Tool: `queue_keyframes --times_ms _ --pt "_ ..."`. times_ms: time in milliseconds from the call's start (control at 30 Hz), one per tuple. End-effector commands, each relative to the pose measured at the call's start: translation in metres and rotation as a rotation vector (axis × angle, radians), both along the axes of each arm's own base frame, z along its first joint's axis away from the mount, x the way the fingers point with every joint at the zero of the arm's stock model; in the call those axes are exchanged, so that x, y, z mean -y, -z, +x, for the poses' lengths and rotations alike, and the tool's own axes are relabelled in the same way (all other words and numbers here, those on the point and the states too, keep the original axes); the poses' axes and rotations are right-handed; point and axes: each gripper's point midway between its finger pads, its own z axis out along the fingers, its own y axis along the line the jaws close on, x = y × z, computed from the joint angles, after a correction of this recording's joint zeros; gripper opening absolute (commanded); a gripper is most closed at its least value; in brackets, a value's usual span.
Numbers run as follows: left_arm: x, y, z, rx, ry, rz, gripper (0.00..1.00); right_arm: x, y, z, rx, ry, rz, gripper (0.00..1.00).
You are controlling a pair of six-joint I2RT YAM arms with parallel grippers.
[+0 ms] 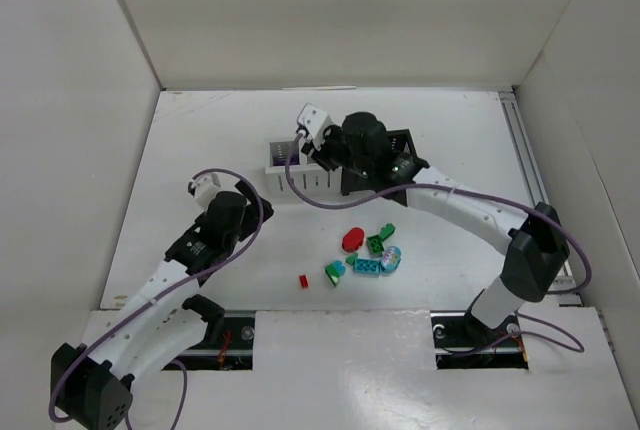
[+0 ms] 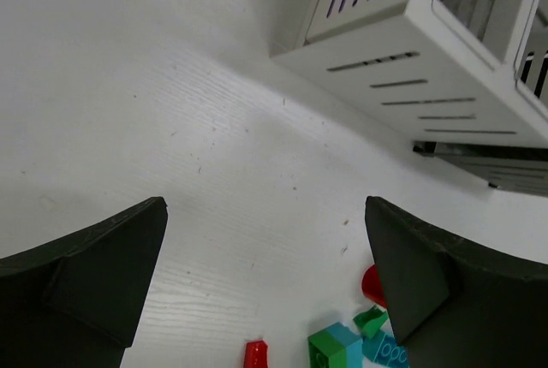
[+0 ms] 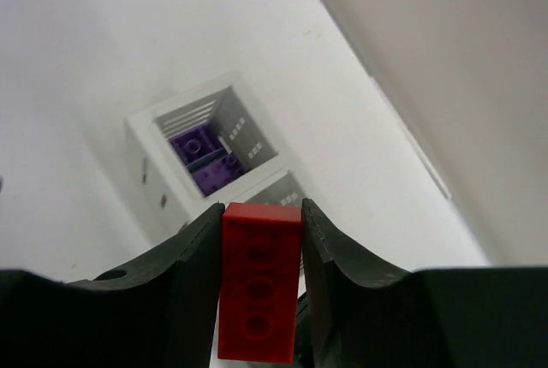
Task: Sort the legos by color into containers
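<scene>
My right gripper next needs to lower the red brick over the white bin between the end white bin and the black bin, because the end white bin holds purple bricks.
My right gripper [image 3: 261, 206] is shut on a red lego brick [image 3: 259, 282] and holds it above the row of containers [image 1: 283, 172]. Below and ahead of it, a white bin [image 3: 145, 133] holds purple bricks [image 3: 204, 156]. In the top view the right gripper [image 1: 322, 150] hangs over the bins. My left gripper [image 2: 264, 205] is open and empty above bare table, left of the loose legos; it also shows in the top view [image 1: 248, 212]. Near it lie a small red brick [image 2: 255, 355], a green and teal brick [image 2: 336, 347] and a red rounded piece [image 2: 370, 282].
The loose legos lie in a cluster [image 1: 365, 255] in front of the bins, with the small red brick [image 1: 303, 279] apart at its left. A black bin [image 1: 402, 142] stands at the right end of the row. White walls enclose the table on three sides.
</scene>
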Motion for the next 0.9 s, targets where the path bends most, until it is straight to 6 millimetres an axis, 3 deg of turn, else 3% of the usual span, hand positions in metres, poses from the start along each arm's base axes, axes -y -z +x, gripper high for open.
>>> queue_keyframes --times_ms 0,167,267,400,433,467,533,733,867 --pt "0.021 -0.003 0.003 0.024 0.124 -0.021 1.00 -0.019 -0.016 0.019 0.092 -0.110 -0.004 0.24" --pt "0.038 0.009 -0.007 0.001 0.250 -0.017 1.00 -0.024 0.003 0.056 0.070 -0.110 -0.018 0.25" --pt "0.048 0.019 -0.016 -0.034 0.300 -0.018 1.00 -0.031 0.011 0.061 0.048 -0.143 -0.006 0.27" --pt "0.055 0.039 -0.029 -0.102 0.354 -0.016 1.00 -0.025 0.027 0.069 0.030 -0.111 -0.030 0.42" --pt "0.055 0.042 -0.029 -0.112 0.354 -0.012 1.00 -0.026 0.025 0.069 0.037 -0.110 -0.025 0.48" --pt "0.059 0.042 -0.032 -0.114 0.375 -0.017 1.00 -0.024 0.025 0.071 0.034 -0.117 -0.021 0.61" --pt "0.061 0.053 -0.040 -0.157 0.389 -0.005 1.00 -0.023 0.029 0.070 0.020 -0.115 -0.021 0.68" --pt "0.077 0.065 -0.061 -0.215 0.455 0.037 1.00 -0.008 0.012 0.058 0.053 -0.098 -0.013 0.72" --pt "0.086 0.077 -0.079 -0.294 0.488 0.079 0.94 0.009 0.003 0.050 0.064 -0.077 -0.009 0.72"
